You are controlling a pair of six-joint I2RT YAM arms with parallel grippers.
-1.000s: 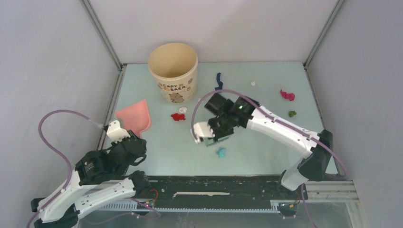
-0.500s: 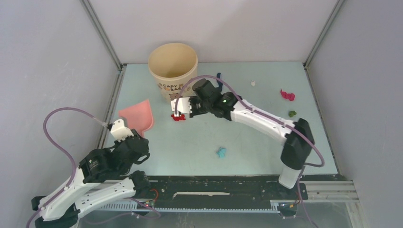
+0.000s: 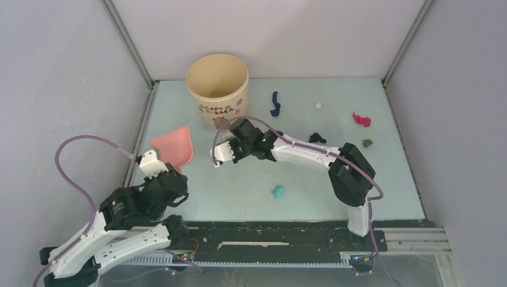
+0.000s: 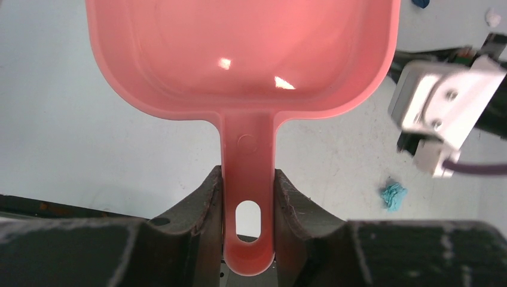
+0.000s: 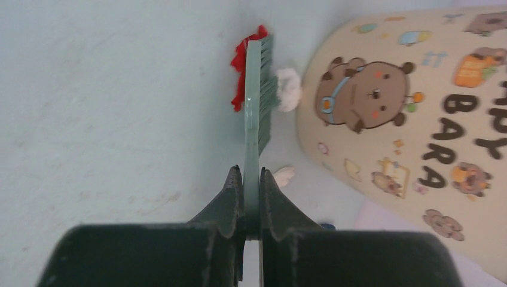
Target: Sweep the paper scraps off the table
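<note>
The teal scrap (image 3: 278,191) lies below my left gripper and to its right in the top view, so I will move that way and down to release the dustpan (image 3: 173,146) there.
My left gripper (image 3: 168,172) is shut on the handle of the pink dustpan (image 3: 173,146), which the left wrist view shows between the fingers (image 4: 248,203). My right gripper (image 3: 222,154) is shut on the grey-green hand brush (image 5: 258,101), just below the cup. The brush bristles touch a red scrap (image 5: 240,60) and a white scrap (image 5: 288,89). Only the red scrap is hidden under the arm in the top view; the white one shows beside it. Other paper scraps lie on the table (image 3: 197,191): teal (image 3: 278,191), navy (image 3: 275,103), dark (image 3: 317,138), white (image 3: 318,104), magenta (image 3: 361,119), green (image 3: 367,143).
A cream "Capybara" cup (image 3: 217,89) stands at the back left, close beside the brush (image 5: 406,119). Grey walls and metal rails enclose the table. The teal scrap also shows in the left wrist view (image 4: 393,195).
My right arm swung the brush left from the table's middle to the red scrap below the cup, now covering it. The left arm nudged the dustpan slightly.
</note>
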